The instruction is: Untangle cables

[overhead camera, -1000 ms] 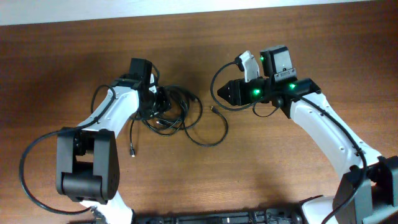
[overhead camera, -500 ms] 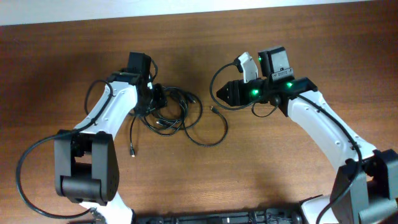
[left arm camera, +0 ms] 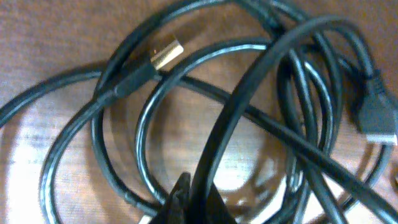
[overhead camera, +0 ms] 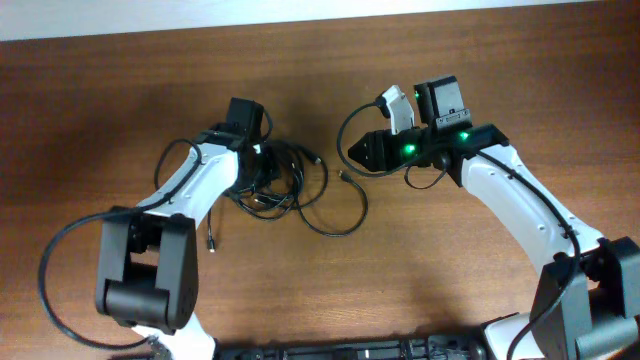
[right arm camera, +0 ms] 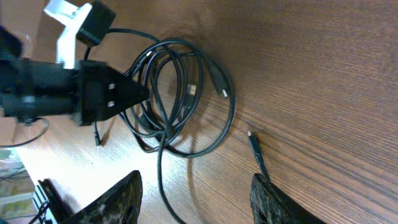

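Note:
My left gripper lifts its piece of cable and pulls it away to the left in the overhead view next, then releases it. The cable loops lie tangled together.
The black cables (overhead camera: 290, 185) lie in one tangled bundle of loops left of centre, with one long loop (overhead camera: 345, 215) trailing to the right. My left gripper (overhead camera: 262, 168) sits in the bundle. In the left wrist view it (left arm camera: 189, 208) is shut on one cable strand (left arm camera: 249, 93) that rises between its fingers. A gold-tipped plug (left arm camera: 166, 54) and a black plug (left arm camera: 376, 118) lie among the loops. My right gripper (overhead camera: 350, 152) is open and empty, right of the bundle and above the table. The right wrist view shows the bundle (right arm camera: 180, 93) and a loose plug end (right arm camera: 252, 140).
A plug end (overhead camera: 212, 240) on a thin lead lies below the left arm. Thicker arm wires curl beside each arm (overhead camera: 170, 155). The white wall edge (overhead camera: 300, 10) runs along the table's far side.
My left gripper has shifted a little to the right in the bundle, nudging the loops that way. The right arm has barely moved.

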Controlling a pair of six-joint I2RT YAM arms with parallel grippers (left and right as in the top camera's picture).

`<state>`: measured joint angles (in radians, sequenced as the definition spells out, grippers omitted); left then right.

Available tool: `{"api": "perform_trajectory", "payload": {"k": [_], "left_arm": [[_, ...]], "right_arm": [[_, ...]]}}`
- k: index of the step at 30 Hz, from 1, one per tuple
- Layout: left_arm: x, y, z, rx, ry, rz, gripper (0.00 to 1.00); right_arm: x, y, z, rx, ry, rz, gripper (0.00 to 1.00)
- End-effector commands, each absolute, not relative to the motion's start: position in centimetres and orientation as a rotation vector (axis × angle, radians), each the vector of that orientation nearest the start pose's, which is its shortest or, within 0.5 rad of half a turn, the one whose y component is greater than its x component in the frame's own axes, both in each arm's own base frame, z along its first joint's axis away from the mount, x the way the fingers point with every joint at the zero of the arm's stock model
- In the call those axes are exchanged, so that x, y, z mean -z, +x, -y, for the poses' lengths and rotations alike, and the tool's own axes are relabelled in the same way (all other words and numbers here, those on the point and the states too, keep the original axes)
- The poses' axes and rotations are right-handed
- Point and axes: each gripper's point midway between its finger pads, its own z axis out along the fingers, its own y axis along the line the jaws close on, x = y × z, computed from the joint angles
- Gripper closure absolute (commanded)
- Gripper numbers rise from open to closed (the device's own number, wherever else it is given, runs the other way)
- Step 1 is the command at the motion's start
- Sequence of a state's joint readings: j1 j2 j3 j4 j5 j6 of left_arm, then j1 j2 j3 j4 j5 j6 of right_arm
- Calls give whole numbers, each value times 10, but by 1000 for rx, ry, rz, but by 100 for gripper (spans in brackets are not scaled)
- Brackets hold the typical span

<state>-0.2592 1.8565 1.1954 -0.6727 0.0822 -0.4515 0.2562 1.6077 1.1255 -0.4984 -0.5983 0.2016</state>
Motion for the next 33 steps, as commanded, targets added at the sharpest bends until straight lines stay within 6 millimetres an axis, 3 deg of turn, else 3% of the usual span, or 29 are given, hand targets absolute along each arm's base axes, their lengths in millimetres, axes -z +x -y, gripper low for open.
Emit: {"api": "perform_trajectory", "payload": {"k": [1, 3, 5, 8, 11, 20, 22, 24, 25, 28, 29, 31, 33], "left_arm": [[-119, 388, 134, 400, -82, -2714, 100], [-156, 384, 139, 433, -48, -2621, 100], [-175, 376, 143, 448, -23, -2583, 100], [-174, 371, 142, 441, -23, -2600, 100], [-174, 371, 142, 441, -21, -2599, 100], [-174, 371, 142, 433, 8, -2600, 100], [-175, 370, 142, 436, 8, -2598, 100], [-180, 370, 141, 440, 9, -2584, 100], [-186, 369, 141, 442, 11, -2569, 100], [-203, 363, 122, 377, -31, -2530, 100], [-209, 358, 102, 296, -84, -2523, 100], [-218, 346, 64, 161, -185, -2518, 100], [-233, 332, 25, 72, -307, -2479, 100]], "right_arm": [[-131, 351, -197, -943, -331, -2560, 45], [-132, 341, -216, -964, -402, -2556, 45], [-131, 336, -240, -930, -492, -2526, 45], [-122, 350, -260, -835, -375, -2519, 45], [-115, 358, -280, -900, -330, -2497, 40], [-61, 377, -331, -1041, -213, -2473, 37], [-51, 379, -337, -1059, -183, -2479, 50], [-42, 378, -335, -1050, -167, -2502, 80], [-39, 380, -330, -1033, -148, -2515, 96], [-53, 403, -297, -1035, -58, -2492, 96], [-64, 412, -280, -1053, -41, -2472, 96], [-87, 431, -231, -1032, 6, -2431, 96], [-101, 446, -164, -941, 134, -2416, 96]]}}
